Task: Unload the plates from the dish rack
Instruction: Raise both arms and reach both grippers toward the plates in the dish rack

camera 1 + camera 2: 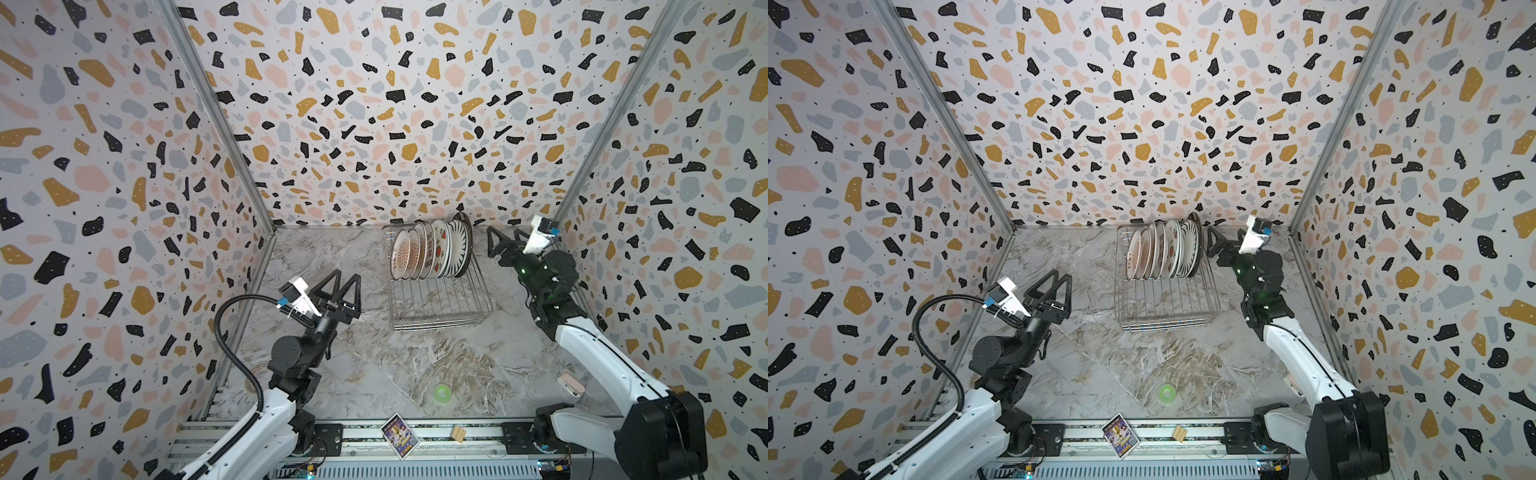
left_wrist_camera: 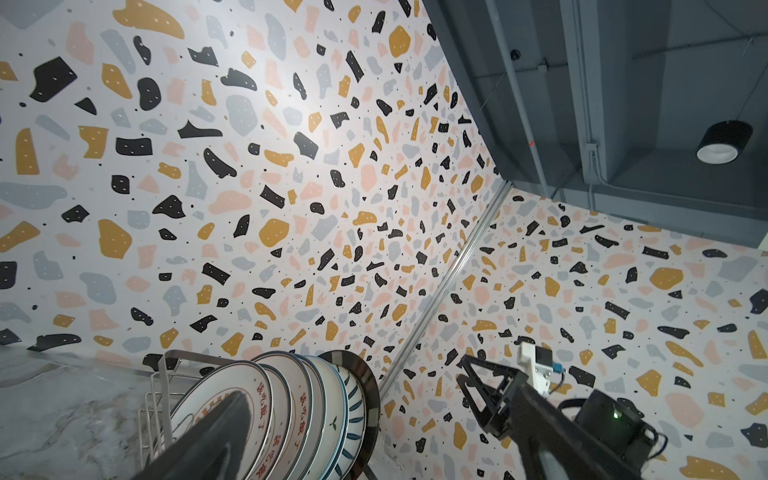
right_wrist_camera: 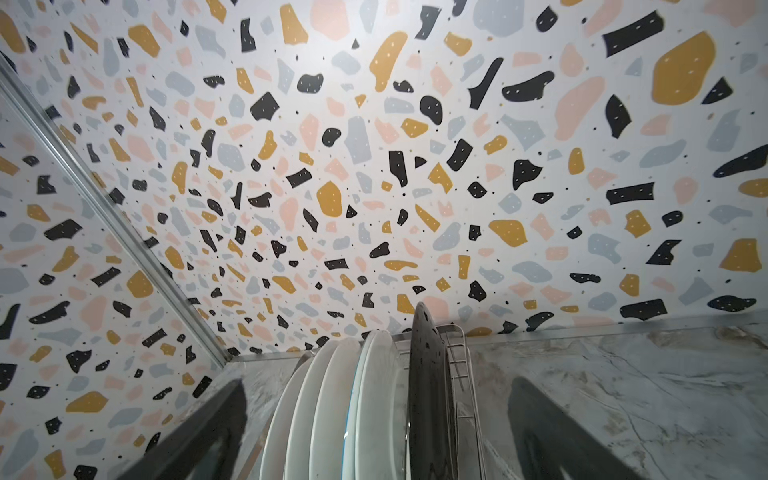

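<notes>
The dark plate stands nearest in the row, so next my right gripper will turn toward the plates, move onto the dark plate's upper rim [image 1: 464,218] and close.
The dish rack [image 1: 444,305] [image 1: 1167,307] stands at the back of the marble table in both top views. Several plates [image 1: 430,249] [image 1: 1160,249] stand on edge in its far end, a dark plate [image 3: 428,395] rightmost. My right gripper [image 1: 503,232] [image 1: 1224,233] is open just right of the plates, higher than them and not touching. In the right wrist view the plates' [image 3: 332,415] edges show ahead between its fingers [image 3: 216,419]. My left gripper [image 1: 347,276] [image 1: 1061,276] is open and empty, left of the rack. The left wrist view shows the plates' [image 2: 266,399] patterned faces.
A small green ring [image 1: 442,392] lies near the table's front. A card [image 1: 399,434] and a wooden block [image 1: 458,435] sit on the front rail. A pink and white object [image 1: 570,384] lies beside the right arm. Patterned walls enclose three sides, close behind the rack.
</notes>
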Robot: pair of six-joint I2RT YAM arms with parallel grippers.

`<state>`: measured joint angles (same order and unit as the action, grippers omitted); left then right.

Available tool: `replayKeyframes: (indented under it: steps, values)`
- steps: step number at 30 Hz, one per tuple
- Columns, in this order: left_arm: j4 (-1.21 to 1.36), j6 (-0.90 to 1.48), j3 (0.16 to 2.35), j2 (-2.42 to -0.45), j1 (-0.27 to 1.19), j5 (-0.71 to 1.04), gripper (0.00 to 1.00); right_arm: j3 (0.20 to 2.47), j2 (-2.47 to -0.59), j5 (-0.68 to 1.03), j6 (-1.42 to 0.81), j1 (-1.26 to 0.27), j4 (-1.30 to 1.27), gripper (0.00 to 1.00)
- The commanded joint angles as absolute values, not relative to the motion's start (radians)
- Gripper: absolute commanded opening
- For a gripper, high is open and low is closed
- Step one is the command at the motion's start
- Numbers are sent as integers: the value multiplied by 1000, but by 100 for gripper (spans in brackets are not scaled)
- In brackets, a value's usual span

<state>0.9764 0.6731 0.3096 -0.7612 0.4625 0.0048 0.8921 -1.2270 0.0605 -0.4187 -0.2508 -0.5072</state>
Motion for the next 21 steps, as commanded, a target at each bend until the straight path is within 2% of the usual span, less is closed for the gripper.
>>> replayKeyframes:
  steps: [1, 5, 8, 11, 14, 21]
  values:
    - [959, 574, 385, -857, 499, -20, 100, 1022, -1317, -53, -326, -284, -321, 90]
    - [874, 447, 458, -932, 600, -101, 100, 1140, -1411, -155, -265, -331, -262, 76]
    - [903, 455, 476, -999, 625, -111, 100, 1238, -1488, -163, -250, -337, -197, 64]
    - [917, 469, 501, -1057, 640, -116, 99, 1320, -1564, -142, -228, -337, -145, 59]
    - [910, 466, 524, -1103, 658, -126, 99, 1425, -1646, -131, -211, -337, -68, 48]
    - [820, 427, 613, -1183, 667, -1, 100, 1587, -1787, -110, -184, -324, 42, 39]
